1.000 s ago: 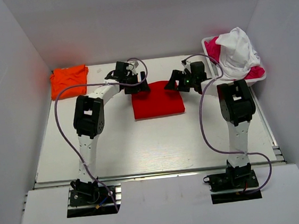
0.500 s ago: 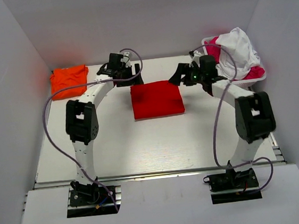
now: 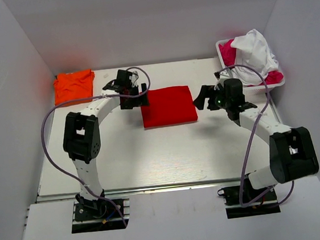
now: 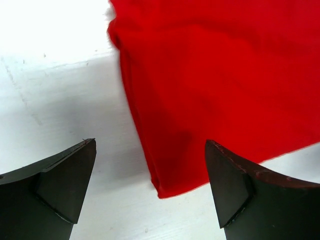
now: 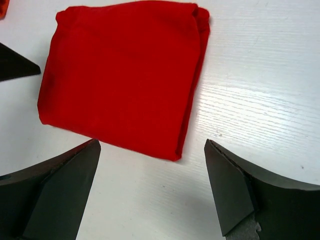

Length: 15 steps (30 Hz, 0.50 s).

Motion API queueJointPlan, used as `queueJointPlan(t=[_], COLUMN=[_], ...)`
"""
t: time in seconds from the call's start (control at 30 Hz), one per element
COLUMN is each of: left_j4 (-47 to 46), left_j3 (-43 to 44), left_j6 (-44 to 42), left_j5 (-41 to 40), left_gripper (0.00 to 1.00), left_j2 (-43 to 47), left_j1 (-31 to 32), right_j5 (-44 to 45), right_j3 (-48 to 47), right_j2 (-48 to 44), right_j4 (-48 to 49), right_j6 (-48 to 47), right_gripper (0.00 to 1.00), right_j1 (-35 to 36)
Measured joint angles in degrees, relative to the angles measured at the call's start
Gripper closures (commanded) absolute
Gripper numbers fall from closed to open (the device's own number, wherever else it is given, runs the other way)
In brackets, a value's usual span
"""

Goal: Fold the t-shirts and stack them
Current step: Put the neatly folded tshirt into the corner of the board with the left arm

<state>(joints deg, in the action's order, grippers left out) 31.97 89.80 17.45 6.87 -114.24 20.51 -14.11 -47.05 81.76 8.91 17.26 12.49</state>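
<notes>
The edge of the red t-shirt that faces the orange one is below my left gripper, between its open fingers, so I should move my left gripper down onto that edge's middle (image 3: 144, 110) and close it.
A bright red t-shirt (image 3: 168, 105) lies folded into a neat rectangle at the table's middle back. It also fills the left wrist view (image 4: 220, 85) and shows whole in the right wrist view (image 5: 122, 75). An orange t-shirt (image 3: 74, 86) lies folded at the back left corner. My left gripper (image 3: 138, 95) hovers open at the red shirt's left edge, over its near corner, holding nothing. My right gripper (image 3: 202, 98) stands open just right of the red shirt, apart from it and empty.
A white basket (image 3: 273, 83) at the back right holds a white garment (image 3: 253, 55) and pink cloth (image 3: 230, 50). White walls close in the table on three sides. Purple cables loop from both arms.
Both grippers have come off the red shirt and swung outward and nearer: the left to its left edge, the right to its right side. The shirt lies flat, unmoved.
</notes>
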Motion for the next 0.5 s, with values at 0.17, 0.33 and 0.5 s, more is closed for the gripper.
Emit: queueJointPlan(t=[0.17, 0.33, 0.5], left_j4=[-2.62, -5.03, -8.52], left_j3=[-3.67, -3.5, -3.54], left_j6=[1.09, 0.81, 0.48], left_j5=[-0.22, 0.92, 3.37], left_gripper=[0.1, 0.19, 0.27], left_j2=[-1.46, -5.46, -6.19], left_j1=[-0.48, -0.2, 0.35], right_j5=[2.82, 4.81, 6.21], right_j3=[1.05, 1.4, 2.29], right_j2=[-3.8, -5.33, -5.44], right_j4=[-0.76, -1.29, -2.05], right_j6=[-1.01, -1.31, -1.38], right_gripper=[0.1, 0.1, 0.1], right_j1=[0.0, -0.02, -0.04])
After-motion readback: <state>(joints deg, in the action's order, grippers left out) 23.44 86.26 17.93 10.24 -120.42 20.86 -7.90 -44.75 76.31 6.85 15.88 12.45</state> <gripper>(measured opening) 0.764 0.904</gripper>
